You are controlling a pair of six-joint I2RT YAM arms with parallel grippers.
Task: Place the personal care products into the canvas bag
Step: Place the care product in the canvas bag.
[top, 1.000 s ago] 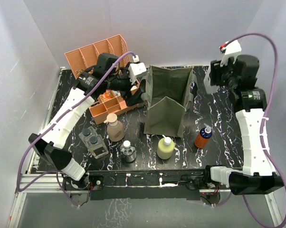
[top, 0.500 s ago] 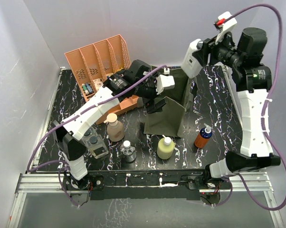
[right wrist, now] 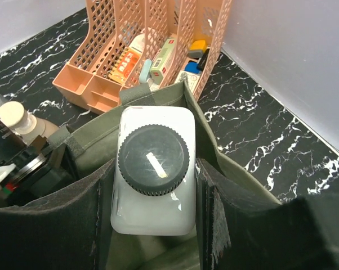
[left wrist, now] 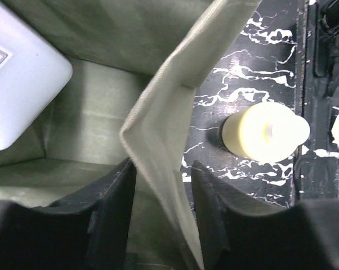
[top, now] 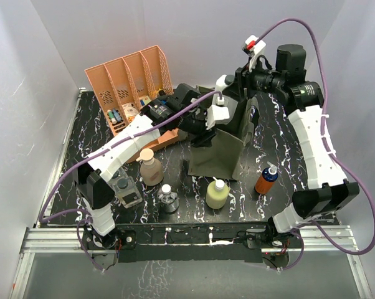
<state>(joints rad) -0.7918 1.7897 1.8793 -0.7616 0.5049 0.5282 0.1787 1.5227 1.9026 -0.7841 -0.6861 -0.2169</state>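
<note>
My right gripper moves down through the bag's opening [right wrist: 226,169] toward the bare bottom of the bag next. It then releases the white bottle, since its base already hangs between the bag's sides.
The olive canvas bag [top: 215,149] stands upright mid-table. My right gripper [right wrist: 152,169] is shut on the white bottle [right wrist: 152,169] with the dark cap, holding it upright in the bag's mouth [right wrist: 226,169]. The bottle's base [left wrist: 17,95] shows inside the bag in the left wrist view. My left gripper [left wrist: 161,185] straddles the bag's near wall [left wrist: 169,112], jaws apart with fabric between them. On the table stand the yellow bottle [top: 217,193], tan pump [top: 151,168], orange-and-blue pump [top: 266,179], small clear round bottle [top: 168,199] and twin pack [top: 124,187].
A salmon slotted rack [top: 122,75] with small boxes and tubes stands at the back left, its low front tray [top: 147,140] close to the bag's left side. White walls enclose the table on three sides. Both arms crowd the space over the bag.
My right arm has swung in from the back right and brought the white bottle over the bag. My left arm came from the rack to the bag's near wall, and its jaws have narrowed.
</note>
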